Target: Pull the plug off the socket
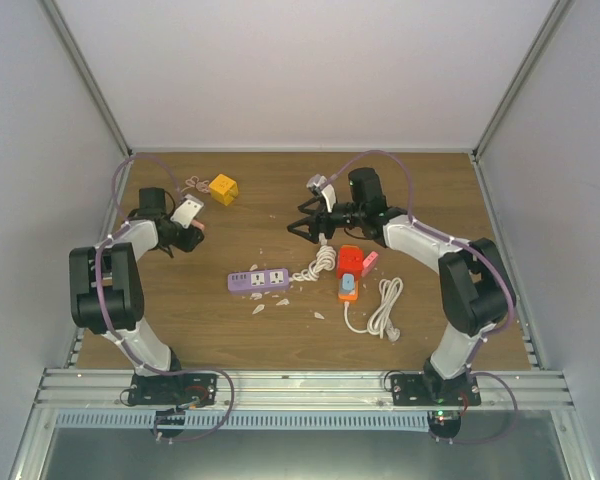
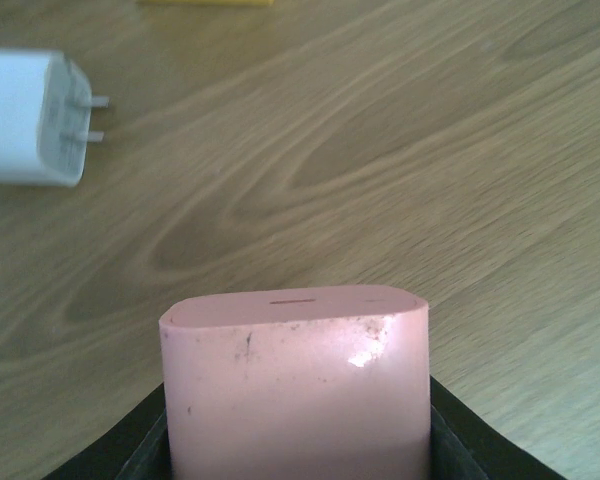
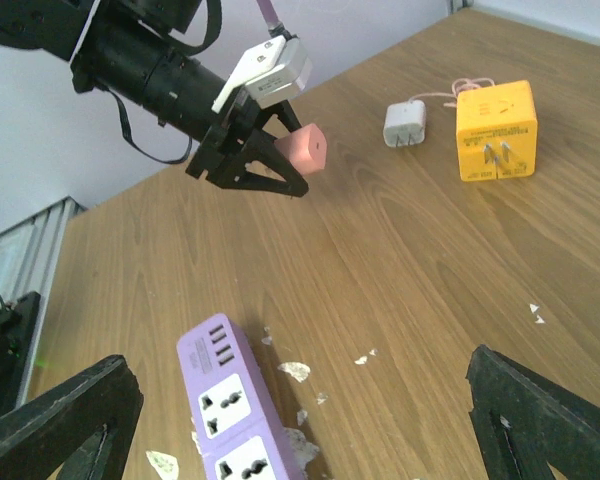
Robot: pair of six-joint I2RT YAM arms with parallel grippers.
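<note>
The left gripper moves down to the bare wood near the white charger next and releases the pink plug there, since the pink plug [image 2: 295,390] is already clear of the power strip.
My left gripper [image 1: 197,230] is shut on a pink plug [image 2: 295,390], held above the wood at the table's left. It also shows in the right wrist view [image 3: 302,148], apart from any socket. The purple power strip [image 1: 259,279] lies mid-table, and the two sockets visible in the right wrist view [image 3: 235,410] are empty. My right gripper [image 1: 308,232] is open and empty, hovering just right of and beyond the strip, with its fingers [image 3: 65,420] spread wide.
A yellow cube adapter [image 1: 223,189] and a white charger [image 3: 405,124] lie at the back left; the charger also shows in the left wrist view [image 2: 35,118]. An orange socket block [image 1: 350,262] and a white coiled cable [image 1: 385,308] lie right of the strip. Paper scraps [image 1: 270,303] surround the strip.
</note>
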